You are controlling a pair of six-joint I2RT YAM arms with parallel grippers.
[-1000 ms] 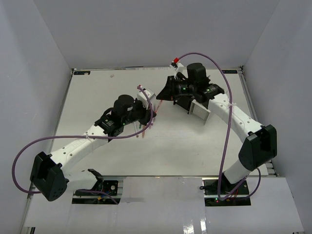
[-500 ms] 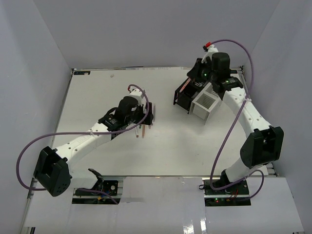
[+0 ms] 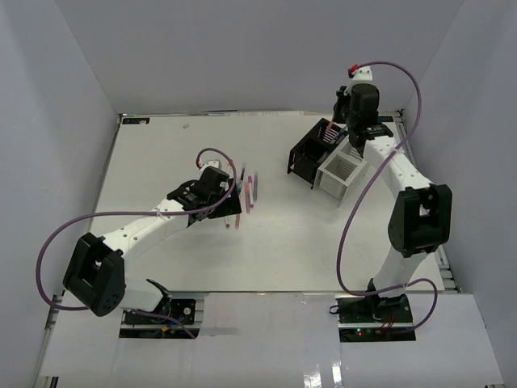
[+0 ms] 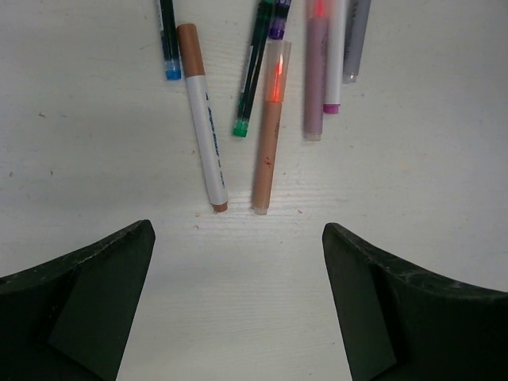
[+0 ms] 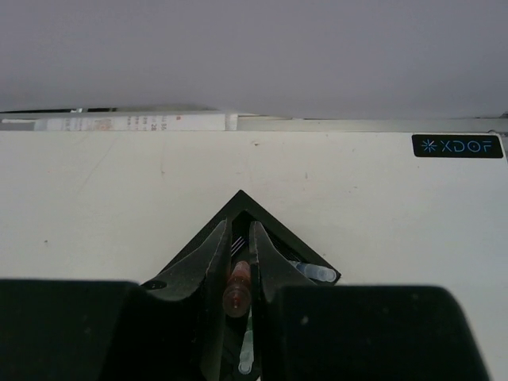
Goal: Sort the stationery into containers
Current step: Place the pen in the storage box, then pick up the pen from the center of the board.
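Note:
Next, my left gripper lowers, fingers open, around the near end of the white marker [image 4: 215, 190], since its far brown end is tight beside the blue-tipped pen.
Several pens and markers of the stationery [image 3: 251, 191] lie side by side mid-table. In the left wrist view the closest are an orange marker [image 4: 268, 135] and a white marker with brown ends [image 4: 202, 119]. My left gripper [image 3: 230, 196] [image 4: 236, 232] stands wide open and empty, just short of their near tips. The black container [image 3: 309, 155] [image 5: 305, 246] and the white container [image 3: 341, 170] sit at the back right. My right gripper [image 3: 336, 129] [image 5: 238, 232] hangs over the black container, shut on a reddish pen [image 5: 236, 290] pointing down into it.
A clear-capped pen [image 5: 313, 272] lies inside the black container. White walls close in the table on the left, back and right. The right arm's purple cable [image 3: 388, 69] loops above the containers. A loose pen [image 3: 237, 218] lies nearest the left arm.
My left gripper opened wide and came down toward the pens. My right arm swung from mid-table to above the black container, staying shut on the pen.

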